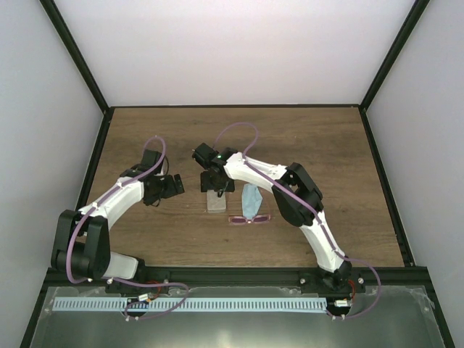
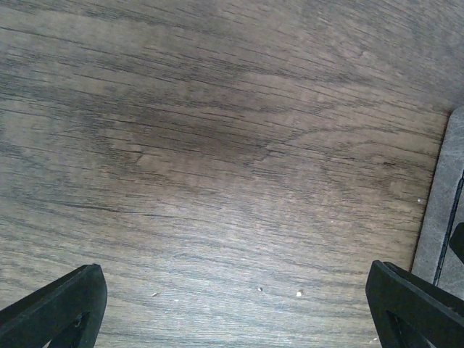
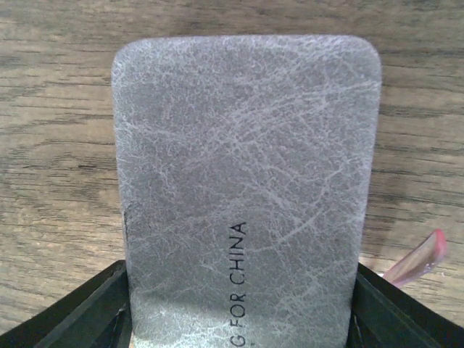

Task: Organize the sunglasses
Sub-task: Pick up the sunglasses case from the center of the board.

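The robot should next raise the case (image 1: 215,202) in its right gripper, then lower it onto the wood beside the sunglasses and release it, since that spot is below the gripper.
The sunglasses (image 1: 250,219), with a thin pink frame, lie on the wooden table right of the grey case (image 1: 215,202). A pink tip of them shows in the right wrist view (image 3: 422,256). My right gripper (image 1: 217,185) is at the case's far end. In the right wrist view the closed case (image 3: 246,181) fills the gap, and the gripper (image 3: 241,308) has its fingers against both long sides. My left gripper (image 1: 174,186) is open and empty left of the case, over bare wood (image 2: 235,308). The case's edge (image 2: 444,196) shows at the right of the left wrist view.
A light blue cloth (image 1: 251,199) lies between the case and the right arm, just behind the sunglasses. Black frame rails and white walls bound the table on three sides.
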`<state>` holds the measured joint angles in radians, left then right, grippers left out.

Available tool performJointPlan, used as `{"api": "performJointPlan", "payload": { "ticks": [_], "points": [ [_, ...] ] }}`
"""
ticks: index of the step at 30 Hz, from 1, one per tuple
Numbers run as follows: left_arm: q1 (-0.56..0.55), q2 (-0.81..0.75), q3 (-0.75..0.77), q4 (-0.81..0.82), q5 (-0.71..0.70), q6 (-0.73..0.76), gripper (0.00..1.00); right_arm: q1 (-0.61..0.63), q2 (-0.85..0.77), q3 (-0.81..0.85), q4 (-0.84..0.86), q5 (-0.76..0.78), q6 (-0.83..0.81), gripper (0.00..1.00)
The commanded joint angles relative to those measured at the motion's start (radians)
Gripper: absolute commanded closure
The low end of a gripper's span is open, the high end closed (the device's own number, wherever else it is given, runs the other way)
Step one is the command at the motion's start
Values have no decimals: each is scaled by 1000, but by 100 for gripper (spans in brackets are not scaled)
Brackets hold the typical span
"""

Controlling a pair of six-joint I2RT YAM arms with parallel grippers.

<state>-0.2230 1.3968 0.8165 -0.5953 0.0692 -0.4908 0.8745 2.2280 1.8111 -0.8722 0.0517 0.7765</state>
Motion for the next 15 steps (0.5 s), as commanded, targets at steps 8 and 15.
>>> {"api": "performJointPlan", "payload": {
  "ticks": [8,15],
  "points": [
    [6,-47,-24,52,183,-5,0,0,-119,-42,36,-26,-27,55],
    [6,-152,-38,240,498,-108,0,-96,-407,-282,269,-224,-73,59]
  ]
}}
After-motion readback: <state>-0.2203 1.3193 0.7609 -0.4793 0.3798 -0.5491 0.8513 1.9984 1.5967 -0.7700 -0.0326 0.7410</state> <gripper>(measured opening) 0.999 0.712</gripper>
